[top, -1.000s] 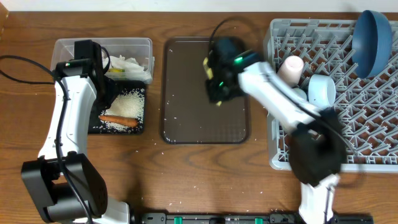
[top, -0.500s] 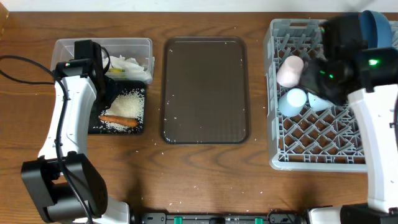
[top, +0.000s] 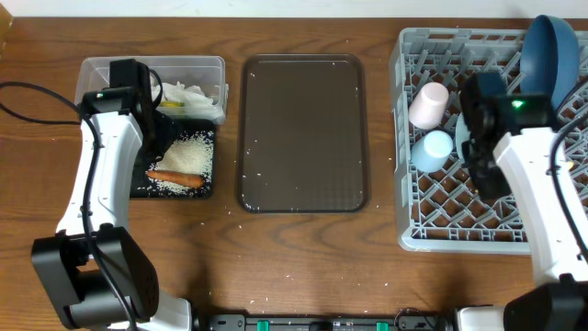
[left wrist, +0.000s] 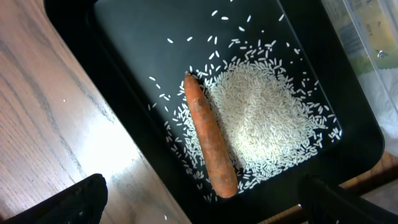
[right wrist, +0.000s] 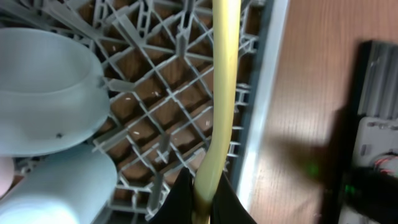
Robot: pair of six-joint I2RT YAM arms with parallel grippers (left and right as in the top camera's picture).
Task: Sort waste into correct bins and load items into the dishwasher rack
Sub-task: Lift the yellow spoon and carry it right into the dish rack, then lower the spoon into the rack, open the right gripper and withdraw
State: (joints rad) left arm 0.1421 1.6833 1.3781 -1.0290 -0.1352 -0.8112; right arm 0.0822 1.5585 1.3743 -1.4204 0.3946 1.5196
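Observation:
The rack's slots in front of the pale bowl [right wrist: 43, 93] are empty, so the spoon should go down there next with my right gripper, toward the pale blue cup [top: 434, 149].
My right gripper [right wrist: 202, 199] is shut on the handle of the pale yellow spoon [right wrist: 224, 87] and holds it over the grey dishwasher rack [top: 413, 234], in front of the pale bowl [right wrist: 43, 93] and pale blue cup [top: 434, 149]. The pink cup [top: 429, 103] and dark blue plate [top: 548, 51] stand in the rack. My left gripper [left wrist: 199, 210] is open and empty above the black tray [left wrist: 118, 37], which holds rice [left wrist: 261, 124] and the orange-brown food piece [left wrist: 210, 146]. White paper scraps [top: 188, 95] lie in the clear tub [top: 92, 69].
The dark brown serving tray [top: 303, 138] lies between the bins and the rack. A few rice grains are scattered on the wooden table [top: 303, 267] around it. The right arm [top: 537, 202] stretches across the rack's front half.
My right arm has swung from over the brown serving tray to over the rack, then drawn back toward its front. The left arm has not moved.

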